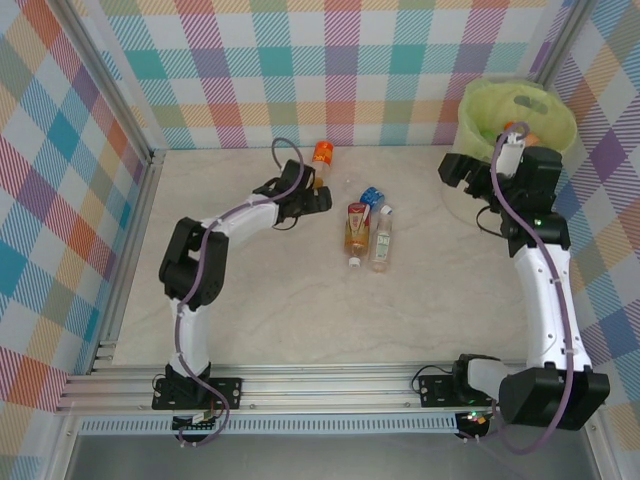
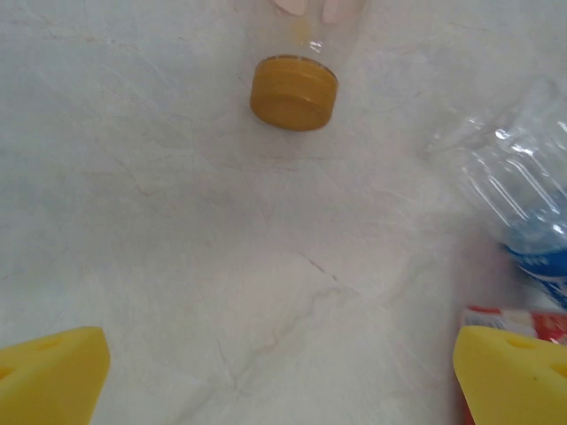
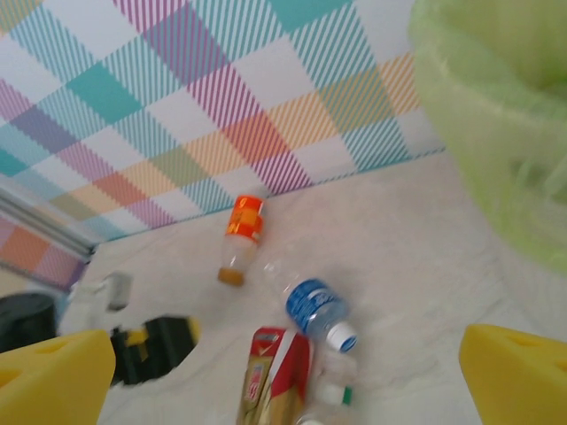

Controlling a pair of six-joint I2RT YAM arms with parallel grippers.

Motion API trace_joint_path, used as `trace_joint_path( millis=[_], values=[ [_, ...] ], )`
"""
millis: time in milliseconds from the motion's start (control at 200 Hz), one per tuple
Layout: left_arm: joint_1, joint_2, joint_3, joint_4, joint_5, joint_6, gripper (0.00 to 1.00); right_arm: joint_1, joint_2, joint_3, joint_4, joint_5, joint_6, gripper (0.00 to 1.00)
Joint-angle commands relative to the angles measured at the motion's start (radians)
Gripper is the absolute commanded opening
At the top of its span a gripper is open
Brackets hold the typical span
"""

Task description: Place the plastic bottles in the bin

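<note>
The orange-labelled bottle's neck lies outward of and below my left gripper. The left gripper reaches past the cap and comes down astride the neck next.
Four plastic bottles lie on the table. An orange-labelled one (image 1: 322,155) (image 3: 241,239) is at the back. Its orange cap (image 2: 294,92) points at my left gripper (image 1: 303,193) (image 2: 283,381), which is open a short way in front of it. A blue-labelled bottle (image 1: 371,200) (image 2: 524,208) (image 3: 317,305), a red-labelled one (image 1: 356,232) (image 3: 279,376) and a clear one (image 1: 382,240) (image 3: 337,390) lie together at mid-table. The bin (image 1: 515,110) (image 3: 496,115) stands at the back right, with something orange inside. My right gripper (image 1: 465,178) (image 3: 283,381) is open and empty, just left of the bin.
Checked walls close the table on the left, back and right, with a metal rail (image 1: 130,240) along the left edge. Bare tabletop (image 1: 300,310) lies in front of the bottles. The left arm's black fingers (image 3: 151,350) are visible in the right wrist view.
</note>
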Motion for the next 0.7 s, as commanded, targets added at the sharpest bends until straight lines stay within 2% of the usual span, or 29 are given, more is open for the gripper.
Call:
trace_joint_path(
  millis=[0, 375, 480, 635, 695],
  values=[
    [0.009, 0.111, 0.160, -0.127, -0.081, 0.094, 0.96, 0.002, -0.065, -0.044, 0.019, -0.070, 0.065, 1.00],
    [0.013, 0.545, 0.830, -0.450, -0.192, 0.108, 0.83, 0.003, -0.133, -0.052, -0.073, -0.025, 0.005, 1.00],
    [0.019, 0.688, 1.083, -0.559, -0.187, 0.112, 0.78, 0.002, -0.147, -0.052, -0.086, -0.016, -0.011, 1.00],
    [0.027, 0.930, 1.562, -0.709, -0.143, 0.137, 0.72, 0.002, -0.164, -0.052, -0.108, 0.005, -0.031, 1.00],
    [0.032, 0.932, 1.527, -0.682, -0.125, 0.134, 0.69, 0.002, -0.168, -0.052, -0.111, 0.012, -0.036, 1.00]
  ],
)
